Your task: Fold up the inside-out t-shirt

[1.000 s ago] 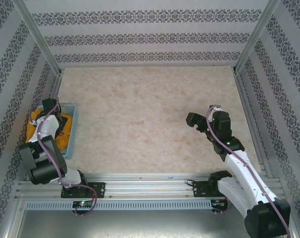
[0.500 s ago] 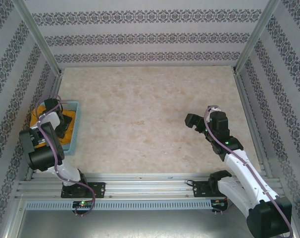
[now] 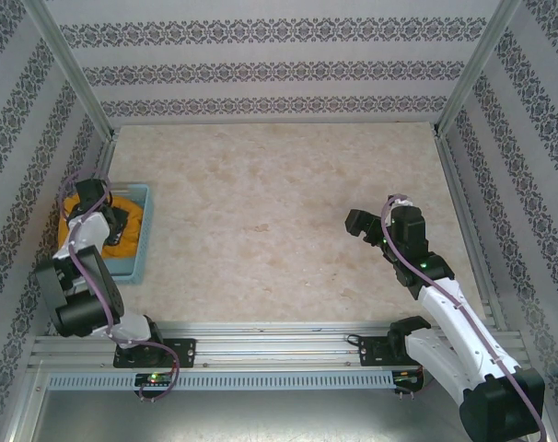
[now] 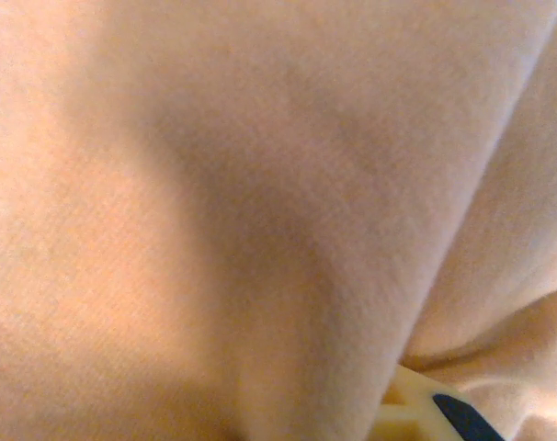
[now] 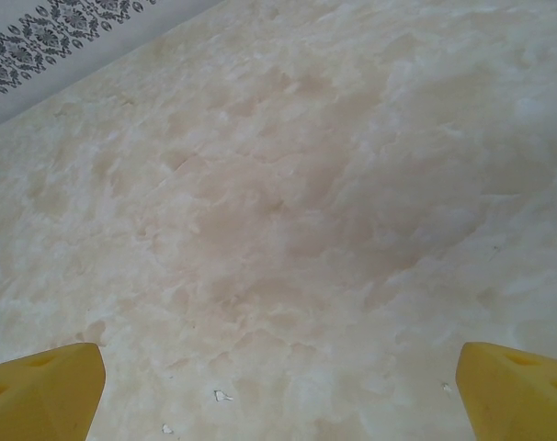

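Note:
Next, the left gripper rises with the t-shirt (image 3: 129, 224) over the basket's rim, then lowers to release, as the tabletop's bare middle lies across that rim from it.
The inside-out t-shirt (image 3: 129, 224) is a bunched mustard-orange heap in a light blue basket (image 3: 137, 263) at the table's left edge. My left gripper (image 3: 108, 221) is pushed down into that heap. In the left wrist view, plain orange cloth (image 4: 260, 211) presses close to the lens. A thick fold of it runs down between the jaws, and one yellow finger (image 4: 412, 413) sits against it. My right gripper (image 3: 360, 226) hovers over bare table on the right. It is open, with its yellow fingertips (image 5: 49, 386) far apart and nothing between them.
Patterned walls with metal posts (image 3: 72, 74) close in the marbled tabletop (image 3: 261, 212) on three sides. The basket sits tight against the left wall. A few small white flecks (image 5: 221, 396) lie on the table under the right gripper.
My left gripper has sunk into the shirt in the basket and its jaws have closed on the cloth. The left arm's elbow has shifted. The right arm has stayed put.

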